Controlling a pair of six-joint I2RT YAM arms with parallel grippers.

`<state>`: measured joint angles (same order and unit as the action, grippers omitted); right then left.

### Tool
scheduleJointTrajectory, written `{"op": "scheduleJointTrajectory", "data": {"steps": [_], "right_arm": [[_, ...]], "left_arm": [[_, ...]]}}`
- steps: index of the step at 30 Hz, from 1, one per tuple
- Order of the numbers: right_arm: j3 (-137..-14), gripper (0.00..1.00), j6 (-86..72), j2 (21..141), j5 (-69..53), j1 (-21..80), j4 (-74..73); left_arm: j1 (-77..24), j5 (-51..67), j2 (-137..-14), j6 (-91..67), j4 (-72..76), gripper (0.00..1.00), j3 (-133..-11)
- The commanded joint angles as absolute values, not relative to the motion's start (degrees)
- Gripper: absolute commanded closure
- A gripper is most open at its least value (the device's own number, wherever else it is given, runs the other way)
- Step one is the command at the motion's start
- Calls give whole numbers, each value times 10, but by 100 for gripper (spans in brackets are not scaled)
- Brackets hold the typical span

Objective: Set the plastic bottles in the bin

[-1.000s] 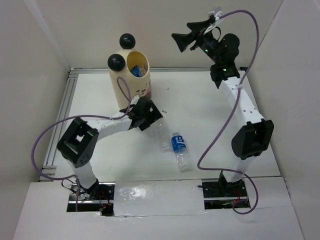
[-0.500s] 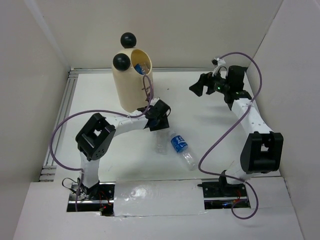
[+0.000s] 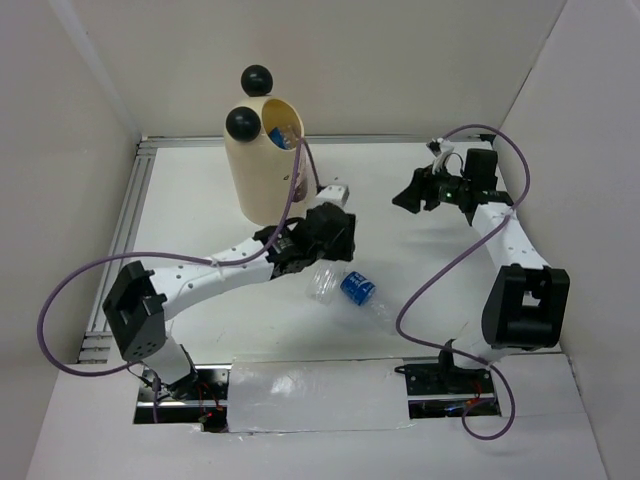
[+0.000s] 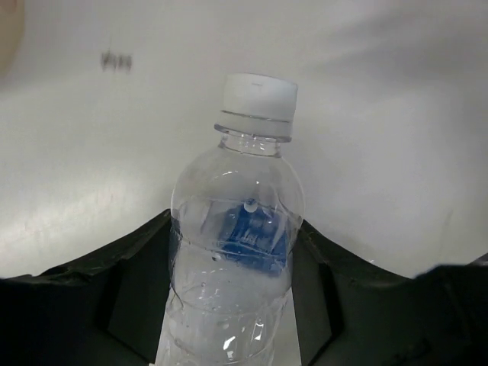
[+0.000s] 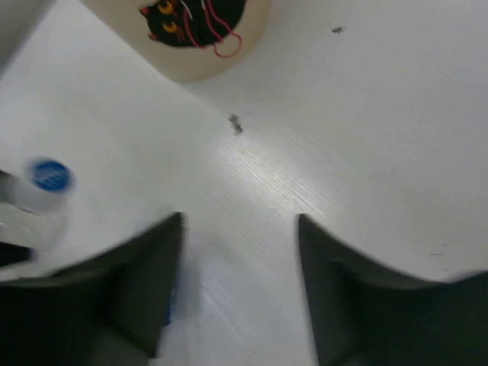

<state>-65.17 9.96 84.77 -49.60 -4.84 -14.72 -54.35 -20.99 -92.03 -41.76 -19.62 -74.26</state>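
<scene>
The left gripper should next lift the bottle with the white cap up and outward over the bin's rim and let it go inside, since the bin's opening is higher and further outward.
The cream bin stands at the back left, with a bottle's blue label showing inside. My left gripper is shut on a clear plastic bottle with a white cap, its black fingers pressed to both sides. A second bottle with a blue label lies right beside it on the table. My right gripper hangs open and empty over the table at the right. The right wrist view shows the bin's base and a blurred blue cap.
White walls close in the table on three sides. A metal rail runs along the left edge. Purple cables loop off both arms, one passing close to the bin.
My left gripper closed on the clear bottle and shifted right with it. The blue-label bottle was nudged. My right arm dropped from high beside the bin to low at the right.
</scene>
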Motion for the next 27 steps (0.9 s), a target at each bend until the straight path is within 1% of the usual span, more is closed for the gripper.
{"op": "scheduleJointTrajectory", "data": {"steps": [1, 2, 3, 4, 5, 8, 11, 12, 14, 15, 17, 19, 20, 22, 23, 27], "right_arm": [[-643, 64, 136, 850, -538, -63, -180], [-637, 87, 144, 845, -538, -63, -185], [-637, 97, 151, 845, -538, -63, -191], [-637, 100, 161, 845, -538, -63, -198], [-631, 100, 185, 839, -538, -63, -216], [-610, 96, 209, 832, -538, -63, -237], [-587, 96, 216, 819, -544, -69, -237], [-571, 96, 222, 811, -544, -69, -237], [-553, 96, 222, 805, -544, -69, -237], [-553, 96, 222, 800, -544, -69, -237], [-545, 96, 222, 800, -549, -74, -237], [-538, 96, 222, 794, -549, -74, -237], [-538, 96, 222, 794, -549, -74, -243], [-526, 96, 222, 788, -555, -80, -243], [-526, 96, 222, 788, -555, -87, -243], [-519, 94, 235, 782, -560, -93, -253]], "left_arm": [[-529, -264, -923, -277, -106, 89, -846], [-523, -277, -946, -254, -99, 89, -906], [-516, -286, -960, -231, -89, 89, -935], [-507, -291, -974, -209, -70, 89, -964], [-489, -308, -985, -167, -53, 87, -1005], [-453, -322, -1015, -76, 64, 86, -1030], [-424, -344, -1041, -14, 153, 83, -1048], [-418, -354, -1050, 26, 210, 83, -1061], [-399, -359, -1074, 52, 259, 80, -1072], [-393, -359, -1083, 73, 305, 80, -1080], [-382, -359, -1114, 88, 329, 80, -1098], [-370, -359, -1142, 105, 322, 80, -1136], [-364, -359, -1143, 105, 332, 80, -1136], [-359, -377, -1157, 148, 367, 82, -1122], [-359, -383, -1157, 164, 411, 82, -1114], [-348, -385, -1162, 259, 472, 83, -1079]]}}
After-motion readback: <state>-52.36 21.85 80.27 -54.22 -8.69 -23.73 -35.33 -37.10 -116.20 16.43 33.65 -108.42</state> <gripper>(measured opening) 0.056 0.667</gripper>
